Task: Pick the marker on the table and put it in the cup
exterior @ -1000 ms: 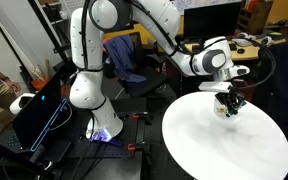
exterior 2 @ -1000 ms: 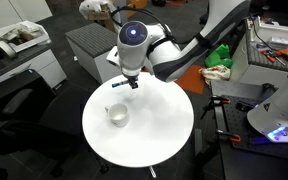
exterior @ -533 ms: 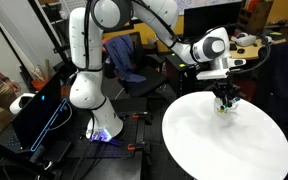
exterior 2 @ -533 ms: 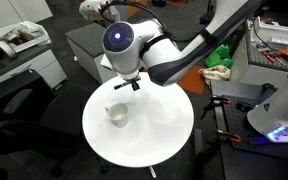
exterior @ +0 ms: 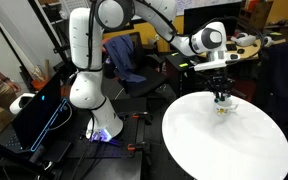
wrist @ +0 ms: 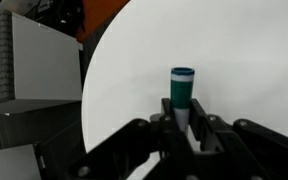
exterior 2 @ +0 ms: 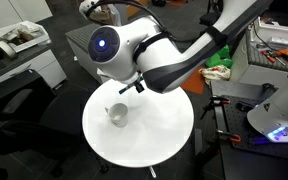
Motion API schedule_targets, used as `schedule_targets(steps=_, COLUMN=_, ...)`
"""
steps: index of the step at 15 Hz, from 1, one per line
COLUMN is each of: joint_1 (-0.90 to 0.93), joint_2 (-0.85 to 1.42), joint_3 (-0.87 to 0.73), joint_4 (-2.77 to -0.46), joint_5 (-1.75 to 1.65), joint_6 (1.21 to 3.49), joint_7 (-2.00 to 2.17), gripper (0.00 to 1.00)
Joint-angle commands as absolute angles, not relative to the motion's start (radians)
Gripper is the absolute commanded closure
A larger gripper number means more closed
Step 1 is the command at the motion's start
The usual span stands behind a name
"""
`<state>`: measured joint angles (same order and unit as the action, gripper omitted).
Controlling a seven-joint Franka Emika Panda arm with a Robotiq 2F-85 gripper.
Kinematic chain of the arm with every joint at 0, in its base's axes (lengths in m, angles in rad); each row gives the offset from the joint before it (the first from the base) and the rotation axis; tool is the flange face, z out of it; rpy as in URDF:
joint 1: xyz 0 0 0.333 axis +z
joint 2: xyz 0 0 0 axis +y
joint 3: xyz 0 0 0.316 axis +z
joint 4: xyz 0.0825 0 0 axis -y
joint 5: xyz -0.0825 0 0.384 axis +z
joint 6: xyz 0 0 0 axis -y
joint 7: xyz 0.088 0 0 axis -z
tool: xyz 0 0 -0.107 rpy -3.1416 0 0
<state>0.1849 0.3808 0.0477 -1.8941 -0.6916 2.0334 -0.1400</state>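
My gripper moves outward and down to the cup's opening [exterior 2: 118, 108] next and releases the marker there, since the cup stands below and outward of my gripper.
My gripper [wrist: 182, 128] is shut on the marker [wrist: 182, 88]. The marker is dark teal and stands up between the fingers, its cap end pointing away over the white round table [wrist: 234, 60]. In both exterior views the gripper [exterior: 222, 97] [exterior 2: 137, 88] hangs a little above the table [exterior: 224, 145] [exterior 2: 149, 140]. The pale cream cup [exterior 2: 117, 114] stands on the table, a short way from the gripper. In an exterior view the cup [exterior: 222, 109] shows as a small pale shape just under the gripper. The cup is out of the wrist view.
A grey cabinet [wrist: 24, 60] [exterior 2: 84, 45] stands beside the table's edge. A dark case with blue lines [exterior: 39, 115] and a chair [exterior: 134, 62] are near the robot base [exterior: 94, 125]. A green object [exterior 2: 219, 72] lies on the floor beside a bench.
The wrist has turned and the gripper has risen slightly with the marker in it, shifting a little over the table near the cup. The cup has not moved.
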Motion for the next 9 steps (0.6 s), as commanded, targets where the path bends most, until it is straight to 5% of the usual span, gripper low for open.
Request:
schedule_targets(steps=1, joint_1=0.182, joint_2=0.407, joint_3=0.084, joint_4=-1.845, joint_5=-0.659, joint_6=1.936, joint_7=-0.224, gripper=0.95)
schedule_targets(steps=9, joint_1=0.187, joint_2=0.49, joint_3=0.125, joint_4=-1.807, joint_5=-0.625, joint_6=1.847, joint_7=-0.348, gripper=0.95)
